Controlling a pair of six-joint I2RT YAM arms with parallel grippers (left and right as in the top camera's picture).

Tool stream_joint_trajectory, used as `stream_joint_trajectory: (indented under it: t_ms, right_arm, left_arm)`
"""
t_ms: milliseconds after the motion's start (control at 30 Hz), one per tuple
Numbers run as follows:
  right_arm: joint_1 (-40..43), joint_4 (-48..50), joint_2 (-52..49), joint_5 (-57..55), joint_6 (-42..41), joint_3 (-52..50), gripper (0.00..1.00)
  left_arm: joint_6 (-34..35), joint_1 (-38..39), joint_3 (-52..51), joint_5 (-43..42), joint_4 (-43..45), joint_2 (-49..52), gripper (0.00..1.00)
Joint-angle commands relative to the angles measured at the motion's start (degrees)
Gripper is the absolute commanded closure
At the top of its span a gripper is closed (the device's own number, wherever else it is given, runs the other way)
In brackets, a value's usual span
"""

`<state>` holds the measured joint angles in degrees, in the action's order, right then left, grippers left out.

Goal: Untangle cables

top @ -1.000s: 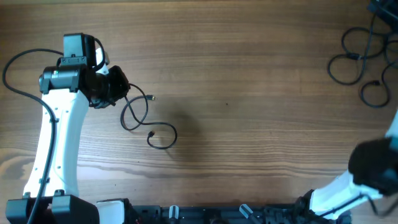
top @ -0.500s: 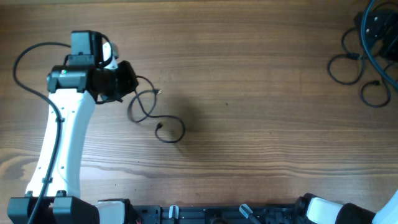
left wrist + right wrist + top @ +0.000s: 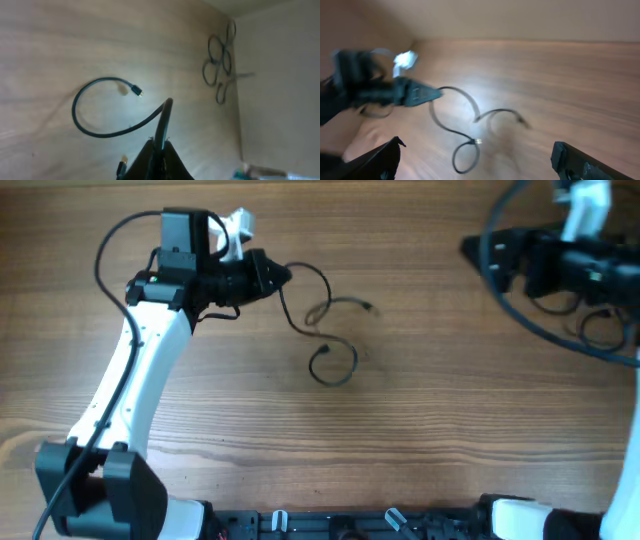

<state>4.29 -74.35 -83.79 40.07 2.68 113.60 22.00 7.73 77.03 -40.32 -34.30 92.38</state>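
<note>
I will move my right gripper down and left in the overhead view onto the piece of cable (image 3: 290,315) (image 3: 436,119) beside the plug loop, since the cable runs single there.
My left gripper (image 3: 280,276) is shut on a thin black cable (image 3: 322,330) and holds it above the table's upper middle. The cable hangs in a loop with a plug end (image 3: 372,308) blurred by motion. In the left wrist view the cable (image 3: 95,131) rises from my closed fingertips (image 3: 150,155) and curls to a plug (image 3: 136,91). My right gripper (image 3: 478,252) is open and empty at the upper right; its fingers (image 3: 375,160) frame the held cable (image 3: 465,150). More coiled cables (image 3: 600,328) lie at the far right, partly under the right arm, and show in the left wrist view (image 3: 220,65).
The wooden table (image 3: 420,440) fills the view. The left arm (image 3: 130,400) crosses the left side. The right arm (image 3: 575,265) with its thick black wires covers the upper right corner. A dark rail (image 3: 340,525) runs along the front edge.
My left gripper has lifted the cable and carried it right and toward the back. My right arm has swung in from the right edge to the upper right, over the coiled cables.
</note>
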Motion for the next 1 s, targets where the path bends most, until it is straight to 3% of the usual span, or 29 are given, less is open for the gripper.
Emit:
stream_joint_trajectory:
  t_ms: [0, 67, 100, 267, 433, 567, 700, 800, 833, 867, 933, 967]
  right_arm:
    - [-5.49, -0.09, -3.74, -1.90, 1.29, -0.09, 0.03]
    - [-8.22, -0.09, -6.38, -4.09, -0.52, -0.09, 0.03]
    - [-9.03, -0.04, -7.39, -5.01, -1.49, -0.09, 0.04]
    - [-12.81, 0.00, -14.05, -8.44, -7.43, -0.09, 0.07]
    - [-17.51, -0.11, -21.40, -8.57, -12.76, -0.09, 0.09]
    - [-23.61, -0.61, -25.16, -8.59, -12.33, -0.09, 0.09]
    - [-29.55, -1.55, -26.71, -8.85, -11.91, -0.42, 0.11]
    - [-34.62, 0.28, -26.73, -12.87, -22.91, -4.11, 0.16]
    - [-36.15, 1.27, -26.73, -14.64, -28.28, -5.62, 0.21]
    - [-37.92, 2.16, -26.73, -16.55, -36.13, -7.78, 0.35]
    - [-40.17, 3.98, -26.73, -17.00, -44.37, -10.56, 0.36]
    - [-41.48, 4.79, -26.73, -18.45, -53.40, -12.68, 0.32]
  left_arm:
    - [-6.25, 1.60, 0.00, -1.42, -5.64, 1.75, 0.60]
    - [-6.38, 2.97, 0.00, 8.22, -10.34, 2.19, 0.05]
    - [-6.36, 3.41, 0.00, 12.63, -12.02, 2.27, 0.00]
    - [-0.24, 3.50, 0.00, 35.71, -19.28, 2.25, 0.00]
    - [18.80, -0.66, 0.70, 56.68, -25.79, 1.44, 0.00]
    - [22.40, -8.13, 0.76, 55.45, -26.43, -1.38, 0.01]
    - [21.73, -13.97, 0.76, 51.41, -26.69, -1.57, 0.00]
    - [21.73, -15.87, 0.76, 51.01, -26.84, -1.51, 0.00]
    - [21.73, -16.02, 0.76, 51.04, -26.82, -1.51, 0.00]
    - [21.73, -16.00, 0.76, 51.04, -26.82, -1.51, 0.00]
    - [21.73, -15.98, 0.76, 51.04, -26.84, -1.51, 0.00]
    - [21.73, -16.00, 0.76, 51.04, -26.82, -1.51, 0.00]
